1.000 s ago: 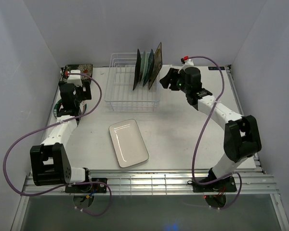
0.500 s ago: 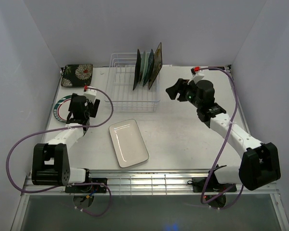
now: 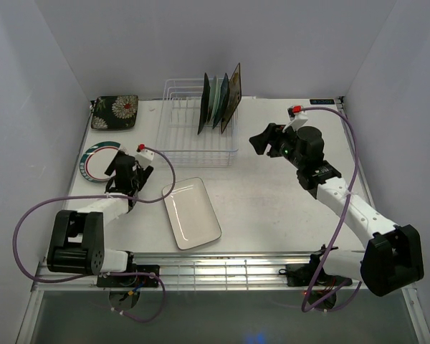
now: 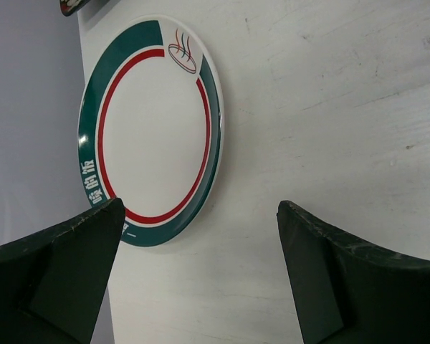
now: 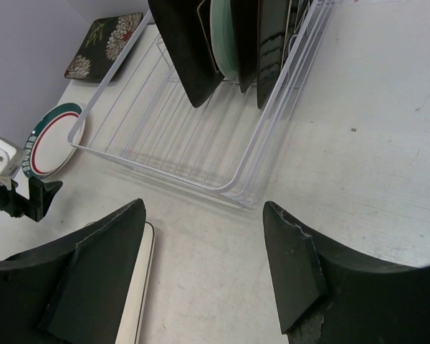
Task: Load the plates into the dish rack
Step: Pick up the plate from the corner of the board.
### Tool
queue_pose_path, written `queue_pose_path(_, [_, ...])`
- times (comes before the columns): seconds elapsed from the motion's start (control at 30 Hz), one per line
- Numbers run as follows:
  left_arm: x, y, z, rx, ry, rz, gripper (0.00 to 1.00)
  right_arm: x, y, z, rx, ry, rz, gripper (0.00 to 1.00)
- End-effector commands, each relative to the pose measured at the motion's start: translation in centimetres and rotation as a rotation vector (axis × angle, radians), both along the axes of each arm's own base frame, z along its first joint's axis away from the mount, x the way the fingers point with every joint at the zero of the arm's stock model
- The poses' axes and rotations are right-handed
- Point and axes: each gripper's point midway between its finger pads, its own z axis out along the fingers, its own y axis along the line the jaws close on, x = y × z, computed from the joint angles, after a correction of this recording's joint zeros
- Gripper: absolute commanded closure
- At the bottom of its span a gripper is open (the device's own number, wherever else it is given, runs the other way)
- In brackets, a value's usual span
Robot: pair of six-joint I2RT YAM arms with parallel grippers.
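My left gripper is open above the round plate's rack-side rim (image 4: 212,178) and will go down next with its fingers on either side of that rim, because the round plate's opposite rim is close to the wall.
The white wire dish rack (image 3: 195,151) stands at the back centre with several plates (image 3: 219,102) upright in its right end. A dark square floral plate (image 3: 115,112) lies at the back left. The round white green-rimmed plate (image 3: 94,161) lies by the left edge. The white rectangular plate (image 3: 191,212) lies in front of the rack. My left gripper (image 3: 127,174) is open and empty just right of the round plate (image 4: 154,122). My right gripper (image 3: 262,140) is open and empty, right of the rack (image 5: 266,140) and facing it.
White walls close in the table on the left, back and right. Purple cables loop from both wrists. In the right wrist view the upright plates (image 5: 226,36) fill the rack's far end, with the rectangular plate's edge (image 5: 142,283) at the lower left.
My left gripper has drawn back from the dark floral plate toward the near side, ending beside the round plate. My right gripper has pulled away from the rack, to the right and nearer.
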Motion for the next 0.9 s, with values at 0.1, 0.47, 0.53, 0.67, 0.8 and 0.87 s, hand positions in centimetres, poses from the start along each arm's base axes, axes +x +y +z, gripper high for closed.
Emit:
queue_pose_path(0.1, [0.5,1.1,-0.7,0.115,-0.009,-0.005,0.03,-0.5,0.0,1.0,0.008,-0.045,0.014,0.27])
queue_pose_path(0.47, [2.1,2.6,-2.8,0.164,0.029,0.002,0.13,-0.5,0.1,0.9,0.016,-0.043,0.016,0.27])
queue_pose_path(0.53, [2.3,3.1,-3.2,0.173,0.037,0.007,0.14,-0.6,0.0,0.8,0.017,-0.041,0.016,0.27])
queue_pose_path(0.67, [2.7,3.6,-3.5,0.187,0.031,0.003,0.16,-0.5,0.1,1.1,0.018,-0.047,0.019,0.27])
queue_pose_path(0.8, [3.1,4.0,-3.9,0.220,0.034,-0.006,0.20,-0.7,0.0,1.4,0.020,-0.053,0.019,0.27])
queue_pose_path(0.87, [3.3,4.4,-4.3,0.242,0.038,-0.001,0.22,-0.8,-0.1,1.6,0.023,-0.059,0.018,0.27])
